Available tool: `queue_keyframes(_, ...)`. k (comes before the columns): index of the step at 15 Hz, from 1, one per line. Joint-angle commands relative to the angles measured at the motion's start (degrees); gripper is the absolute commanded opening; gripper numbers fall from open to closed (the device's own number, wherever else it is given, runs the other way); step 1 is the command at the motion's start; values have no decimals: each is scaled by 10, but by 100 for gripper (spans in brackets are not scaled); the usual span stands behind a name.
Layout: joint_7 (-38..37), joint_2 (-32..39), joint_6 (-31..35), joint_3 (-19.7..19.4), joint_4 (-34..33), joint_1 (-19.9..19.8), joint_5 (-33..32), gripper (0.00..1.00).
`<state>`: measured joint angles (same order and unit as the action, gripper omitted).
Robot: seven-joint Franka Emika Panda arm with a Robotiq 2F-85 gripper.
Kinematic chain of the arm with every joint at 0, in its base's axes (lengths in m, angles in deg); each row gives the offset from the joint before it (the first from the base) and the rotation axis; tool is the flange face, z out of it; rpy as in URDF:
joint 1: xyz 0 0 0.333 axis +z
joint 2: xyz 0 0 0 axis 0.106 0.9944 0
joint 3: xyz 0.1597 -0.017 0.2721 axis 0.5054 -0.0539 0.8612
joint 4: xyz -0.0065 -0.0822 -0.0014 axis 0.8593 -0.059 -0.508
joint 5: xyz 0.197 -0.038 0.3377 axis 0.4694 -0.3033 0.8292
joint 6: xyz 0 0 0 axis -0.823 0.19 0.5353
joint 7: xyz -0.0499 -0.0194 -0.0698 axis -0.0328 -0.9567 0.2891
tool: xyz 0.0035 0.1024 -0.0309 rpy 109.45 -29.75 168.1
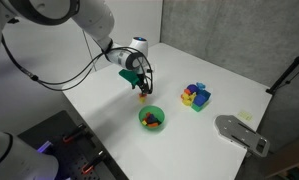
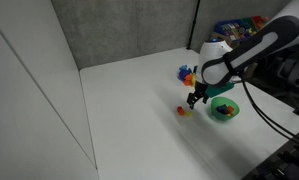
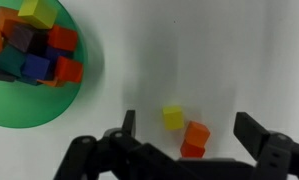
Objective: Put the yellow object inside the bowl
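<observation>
The tiny yellow block [image 3: 173, 118] beside the orange-red pieces is still below the open gripper's fingers, so the gripper needs to go down first to get its fingers to the block.
The tiny yellow block [image 3: 173, 118] lies on the white table beside small orange-red pieces [image 3: 195, 138]. In the wrist view my gripper [image 3: 189, 128] is open, its two fingers straddling the yellow block and the red pieces, touching neither. The green bowl [image 3: 59, 102] sits at the upper left of that view, filled with several coloured blocks. In both exterior views the gripper [image 1: 141, 88] [image 2: 195, 100] hovers just above the table, close to the bowl [image 1: 142, 121] [image 2: 224, 117]. The yellow and red pieces [image 2: 183, 111] lie under it.
A blue-green-red-yellow block cluster [image 1: 196, 96] stands beyond the bowl; it also shows in an exterior view [image 2: 186, 74]. A grey flat device [image 1: 241, 134] lies near the table's corner. A black cable trails from the arm.
</observation>
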<state>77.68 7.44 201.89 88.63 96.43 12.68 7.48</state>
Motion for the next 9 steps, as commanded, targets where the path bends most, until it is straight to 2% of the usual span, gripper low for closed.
queue_keyframes(1,-26,41,18,-13,-37,15,-4,100)
queue_keyframes(9,-51,119,24,-30,-105,32,-2,100)
